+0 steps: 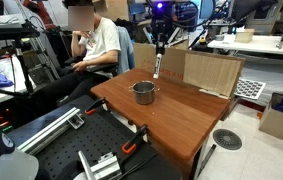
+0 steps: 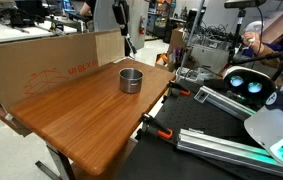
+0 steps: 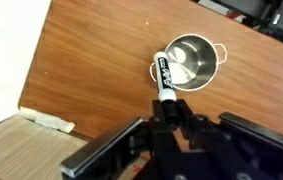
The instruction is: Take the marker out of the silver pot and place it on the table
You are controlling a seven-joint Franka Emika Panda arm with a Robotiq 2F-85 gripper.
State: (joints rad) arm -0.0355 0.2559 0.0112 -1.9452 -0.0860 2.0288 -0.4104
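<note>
The bare tabletop is below and to the left in the wrist view, so the gripper will next go down that way and release the marker clear of the pot.
A silver pot with two small handles stands on the wooden table, seen in both exterior views (image 1: pixel 144 92) (image 2: pixel 130 79) and in the wrist view (image 3: pixel 193 62). My gripper (image 1: pixel 157 47) (image 2: pixel 125 25) hangs above the table, up and behind the pot. It is shut on a marker with a white barrel and a black cap (image 3: pixel 164 78). The marker points down from the jaws (image 3: pixel 166 106) and is clear of the pot. It shows as a thin light stick in both exterior views (image 1: pixel 156 66) (image 2: pixel 128 44).
A cardboard wall (image 1: pixel 209 72) (image 2: pixel 41 60) stands along the table's back edge. A seated person (image 1: pixel 96 45) is beyond the table's far corner. Orange clamps (image 2: pixel 157 128) sit on the black board in front of the table. A strip of tape (image 3: pixel 46 120) lies at the table's edge.
</note>
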